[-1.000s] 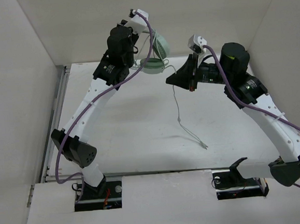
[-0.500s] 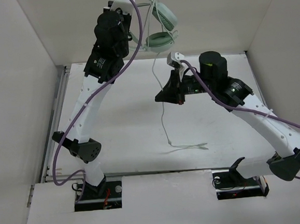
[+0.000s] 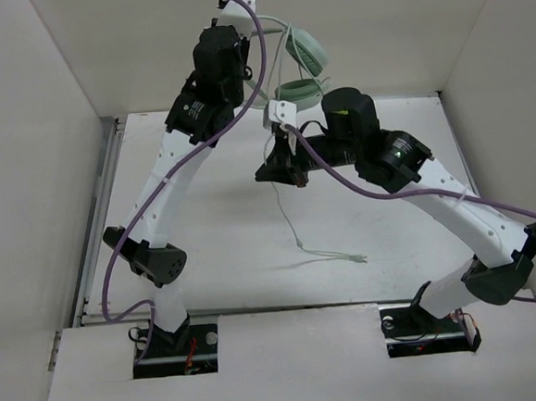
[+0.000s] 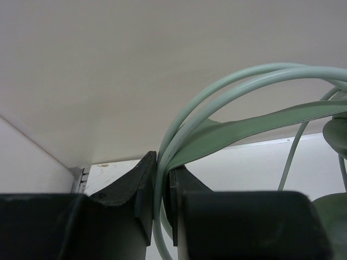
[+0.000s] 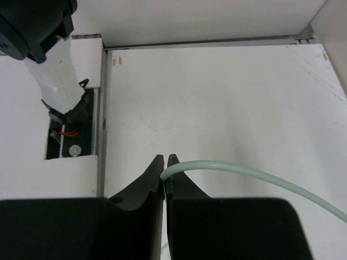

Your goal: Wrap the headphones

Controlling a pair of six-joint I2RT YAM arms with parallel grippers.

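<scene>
My right gripper will next swing the cord [image 3: 286, 219] outward and to the right in the top view, past the headphones' far earcup [image 3: 307, 51], and let go of it there, because the cord's end is hanging loose.
The mint-green headphones [image 3: 305, 56] hang in the air at the back of the table, earcups down. My left gripper [image 4: 162, 179] is shut on their thin headband [image 4: 227, 86], held high near the back wall. The pale-green cord [image 3: 286, 219] drops from the headphones to the table and ends in a plug [image 3: 358, 257] lying flat. My right gripper [image 3: 264, 173] is shut on the cord [image 5: 233, 169] in mid-air, in front of and below the headphones. The left gripper's fingertips are hidden behind the arm in the top view.
White walls close in the table [image 3: 207, 252] on the back and both sides. A metal rail [image 3: 98, 228] runs along the table's left edge. Purple cables [image 3: 243, 119] trail along both arms. The left arm's base [image 5: 59, 70] shows in the right wrist view.
My right gripper has moved left and slightly toward the front along the cord. My left gripper has raised the headphones slightly higher and shifted them a little right. The cord's loose end has barely moved.
</scene>
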